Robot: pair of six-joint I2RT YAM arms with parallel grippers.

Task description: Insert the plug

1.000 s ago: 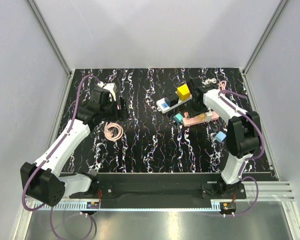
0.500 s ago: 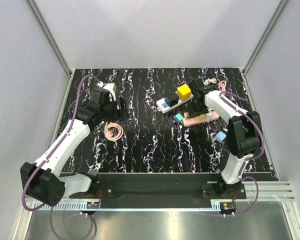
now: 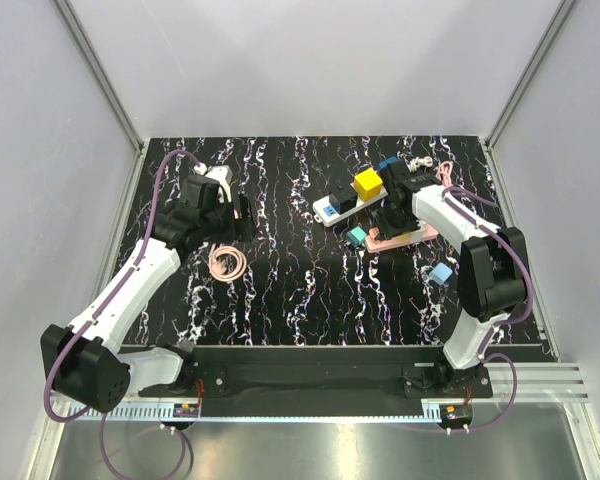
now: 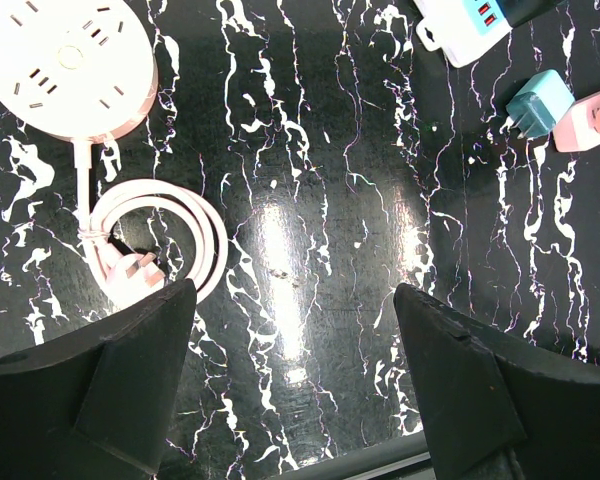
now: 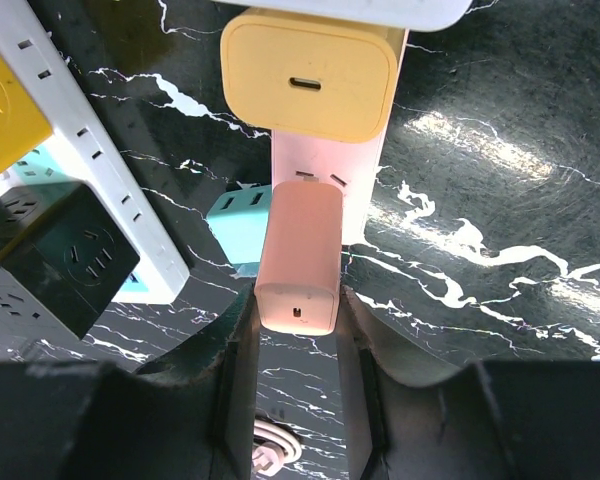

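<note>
My right gripper should move toward the yellow charger next and press down before it lets go, as the pair of slots is below, just past the plug's far end.
My right gripper is shut on a pink plug, one finger on each of its sides. The plug's far end reaches the face of a pink power strip, just below a pair of its slots; its prongs are hidden. A yellow charger sits in the same strip. From above, the right gripper hangs over that pink power strip. The left gripper is open above bare table, and in the top view this left gripper is far from the strip.
A white power strip carries a yellow cube and a black adapter. A teal adapter and a blue one lie loose. A round white socket with a coiled pink cable lies at the left.
The right gripper has shifted slightly to the right with the pink plug. The left arm has not moved.
</note>
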